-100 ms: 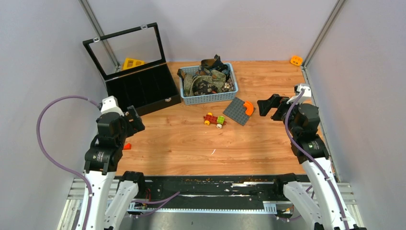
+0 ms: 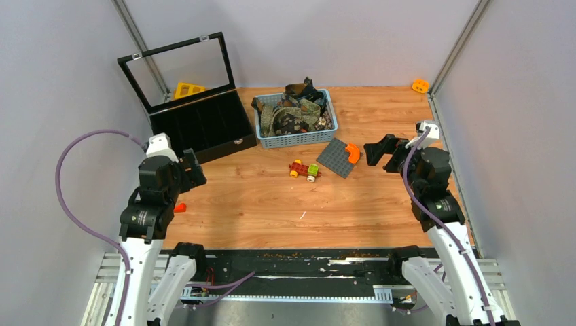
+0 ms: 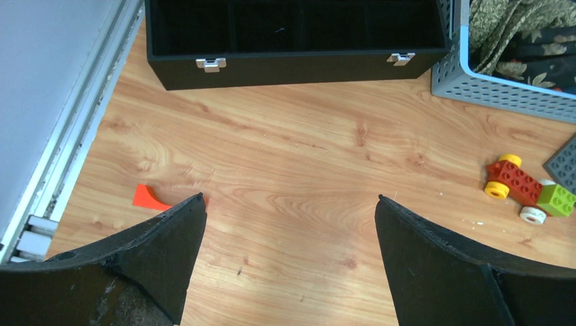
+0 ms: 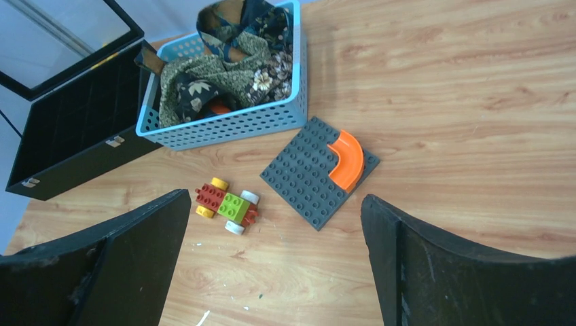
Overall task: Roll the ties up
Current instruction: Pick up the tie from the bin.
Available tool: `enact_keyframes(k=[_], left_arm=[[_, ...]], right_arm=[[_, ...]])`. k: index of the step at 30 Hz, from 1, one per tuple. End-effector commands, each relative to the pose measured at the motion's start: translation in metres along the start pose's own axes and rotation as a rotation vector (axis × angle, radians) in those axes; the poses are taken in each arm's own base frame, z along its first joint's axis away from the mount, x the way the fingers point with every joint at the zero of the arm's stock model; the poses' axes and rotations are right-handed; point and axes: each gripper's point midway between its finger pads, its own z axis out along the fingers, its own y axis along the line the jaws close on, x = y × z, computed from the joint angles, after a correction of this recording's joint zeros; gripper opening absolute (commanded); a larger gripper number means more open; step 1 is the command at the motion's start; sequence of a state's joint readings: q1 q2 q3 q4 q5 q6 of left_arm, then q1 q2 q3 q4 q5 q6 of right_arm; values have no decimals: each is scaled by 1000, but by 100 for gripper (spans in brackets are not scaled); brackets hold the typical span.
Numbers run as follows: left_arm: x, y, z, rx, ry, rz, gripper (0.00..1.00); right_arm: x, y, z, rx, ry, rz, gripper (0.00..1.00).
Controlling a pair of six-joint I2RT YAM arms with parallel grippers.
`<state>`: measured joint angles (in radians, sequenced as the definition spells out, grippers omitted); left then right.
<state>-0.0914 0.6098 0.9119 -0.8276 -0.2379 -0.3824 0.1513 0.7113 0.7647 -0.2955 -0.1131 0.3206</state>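
I should move my right gripper outward next, to the left in the top view, and down onto the dark floral fold [image 2: 288, 124] [image 4: 195, 96], which is uncovered at the basket's near rim.
The ties [image 2: 293, 114] lie bundled in a light blue perforated basket [image 2: 296, 140] at the back middle of the table; olive and dark floral fabric shows in the right wrist view [image 4: 221, 71] and at the top right of the left wrist view [image 3: 523, 34]. My left gripper [image 2: 193, 170] hovers open over bare wood at the left, nothing between its fingers [image 3: 289, 204]. My right gripper [image 2: 380, 151] hangs open to the right of the grey plate, empty [image 4: 275, 197].
An open black compartment box [image 2: 200, 125] with a glass lid stands left of the basket. A grey studded plate [image 2: 337, 157] with an orange curved piece [image 2: 352, 153], a small brick car [image 2: 304, 170], an orange scrap [image 3: 149, 197] and an orange brick [image 2: 420, 85] lie about.
The left arm has barely moved. The right gripper has barely moved. Both stay open.
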Motion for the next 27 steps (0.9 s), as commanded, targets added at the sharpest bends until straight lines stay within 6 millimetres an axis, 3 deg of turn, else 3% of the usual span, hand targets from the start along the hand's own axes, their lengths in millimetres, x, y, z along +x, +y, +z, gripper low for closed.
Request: enact_keyframes(k=[1, 9, 19, 27], left_arm=[[-11, -7, -3, 43, -1, 85, 100], [8, -29, 6, 172, 29, 60, 100], [12, -31, 1, 198, 16, 47, 100], [12, -29, -1, 191, 8, 41, 100]], right_arm=[[6, 0, 5, -3, 1, 65, 99], [11, 39, 28, -219, 60, -16, 99], [23, 106, 90, -311, 210, -144, 99], [59, 144, 148, -341, 350, -188, 97]])
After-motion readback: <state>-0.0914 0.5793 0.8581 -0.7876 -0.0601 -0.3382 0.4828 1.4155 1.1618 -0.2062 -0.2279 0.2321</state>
